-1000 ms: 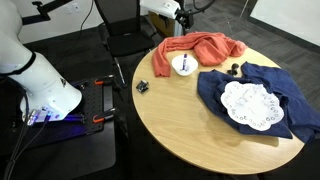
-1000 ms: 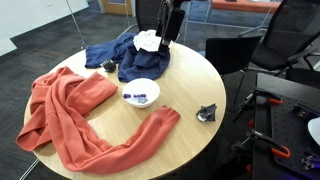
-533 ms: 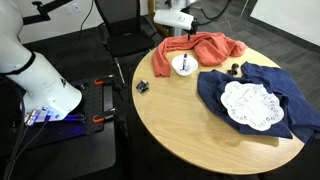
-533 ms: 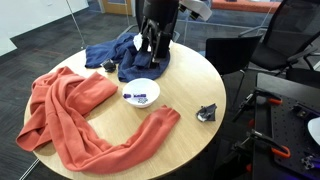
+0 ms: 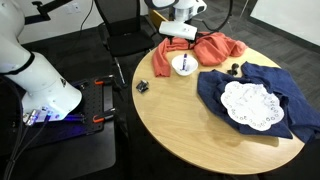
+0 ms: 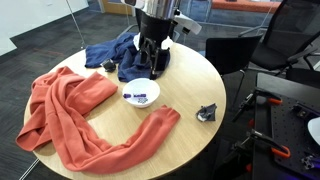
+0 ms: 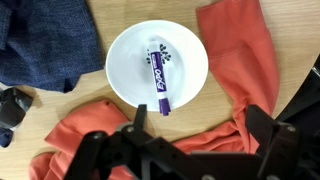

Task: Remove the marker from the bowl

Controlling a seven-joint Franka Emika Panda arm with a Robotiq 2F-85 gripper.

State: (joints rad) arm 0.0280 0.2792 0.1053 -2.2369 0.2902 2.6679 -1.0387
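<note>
My open gripper lowers toward the bowl next and brings its fingers around the marker's purple end (image 7: 163,102) below them, as it reaches over the bowl's rim.
The small white bowl (image 7: 157,40) sits on the round wooden table, next to the orange cloth; it shows in both exterior views (image 5: 183,65) (image 6: 140,94). The marker (image 7: 158,80), purple with a white label, lies in the bowl, one end over its rim, and shows as a dark streak in both exterior views (image 5: 183,63) (image 6: 139,97). My gripper (image 7: 200,130) is open and empty. It hangs above the table just beside the bowl (image 5: 180,38) (image 6: 150,68). Its dark fingers (image 7: 135,132) fill the bottom of the wrist view.
An orange cloth (image 5: 205,47) (image 6: 70,115) (image 7: 235,60) curls round the bowl. A blue cloth (image 5: 250,95) (image 6: 120,52) carries a white lace doily (image 5: 250,103). A small black clip-like object (image 5: 142,87) (image 6: 207,113) lies near the table's edge. Another dark object (image 7: 12,105) lies by the blue cloth.
My gripper has dropped lower, but is still well above the bowl. The bowl, marker and cloths have not moved.
</note>
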